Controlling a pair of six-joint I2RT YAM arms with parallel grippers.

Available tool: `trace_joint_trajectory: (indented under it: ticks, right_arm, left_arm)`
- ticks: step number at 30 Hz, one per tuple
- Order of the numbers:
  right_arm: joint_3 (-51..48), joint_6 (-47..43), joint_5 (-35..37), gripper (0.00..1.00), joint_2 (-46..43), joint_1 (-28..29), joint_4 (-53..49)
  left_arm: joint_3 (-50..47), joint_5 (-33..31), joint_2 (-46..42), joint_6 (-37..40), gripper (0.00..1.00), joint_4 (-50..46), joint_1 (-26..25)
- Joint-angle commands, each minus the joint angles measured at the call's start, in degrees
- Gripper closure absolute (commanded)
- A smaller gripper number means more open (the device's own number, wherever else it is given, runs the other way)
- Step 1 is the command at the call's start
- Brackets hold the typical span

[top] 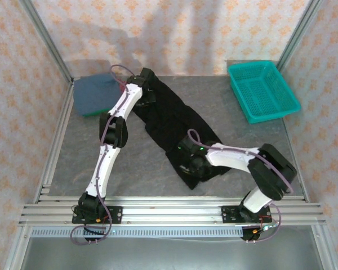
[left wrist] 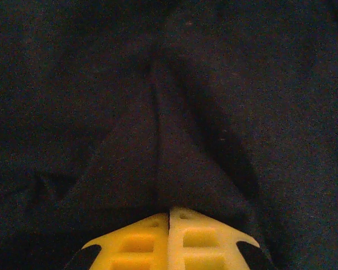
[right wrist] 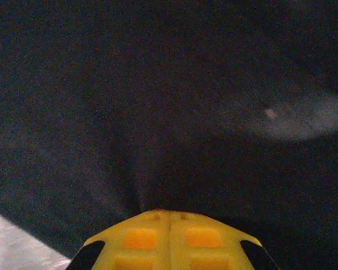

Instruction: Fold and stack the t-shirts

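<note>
The right gripper drags the black cloth's near end over the bare grey table between the arms next and releases it there, as the t-shirt lies diagonally.
A large black t-shirt (top: 172, 121) lies stretched diagonally across the grey table, from the back left toward the front middle. My left gripper (top: 149, 93) is at its far end; in the left wrist view the yellow fingers (left wrist: 169, 211) are shut, and a ridge of black cloth (left wrist: 158, 112) runs away from their tips. My right gripper (top: 188, 160) is at the near end, shut (right wrist: 169, 212) on the black cloth (right wrist: 158, 124). At the back left sits a folded stack: a slate-blue t-shirt (top: 94, 93) on top, a green edge (top: 92, 114) below, a pinkish-red bit (top: 123, 88) beside the left arm.
A teal mesh basket (top: 263, 90) stands at the back right corner. Aluminium rails (top: 169, 211) run along the near edge and the left side. Bare grey table (top: 135, 163) lies between the two arms, and a patch of it (right wrist: 11, 242) shows in the right wrist view.
</note>
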Motion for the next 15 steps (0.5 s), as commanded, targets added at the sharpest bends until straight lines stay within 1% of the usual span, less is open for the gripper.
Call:
trace_joint_trajectory:
  ticks: [1,4,6,8,11,14,15]
  right_arm:
    - [3.3,13.9,-3.0,1.00,8.6,5.9,10.6]
    - [7.9,20.0,-1.8,1.00,12.6,9.8,15.7]
    - [10.4,21.9,-1.0,1.00,14.8,11.6,16.4]
    - [12.3,22.5,-0.3,1.00,16.2,12.9,15.1]
    - [11.9,23.1,-0.3,1.00,16.8,13.4,16.2]
    - [11.2,21.7,1.0,1.00,14.7,13.2,16.0]
    - [11.6,20.6,1.3,0.97,13.8,13.1,15.0]
  left_arm:
    - [1.0,8.7,7.1,-3.4,0.93,5.0,-0.5]
    - [6.6,13.8,11.6,-9.4,0.91,10.8,-0.5]
    - [7.3,17.2,13.2,-12.9,0.88,17.3,-0.7]
    - [7.4,19.0,14.1,-16.4,0.87,23.3,-1.1]
    - [7.7,20.5,14.9,-19.4,0.84,29.6,-2.1]
    - [8.9,21.8,15.2,-22.0,0.83,32.0,-2.1]
    - [9.0,22.5,14.8,-23.0,0.82,32.7,-1.8]
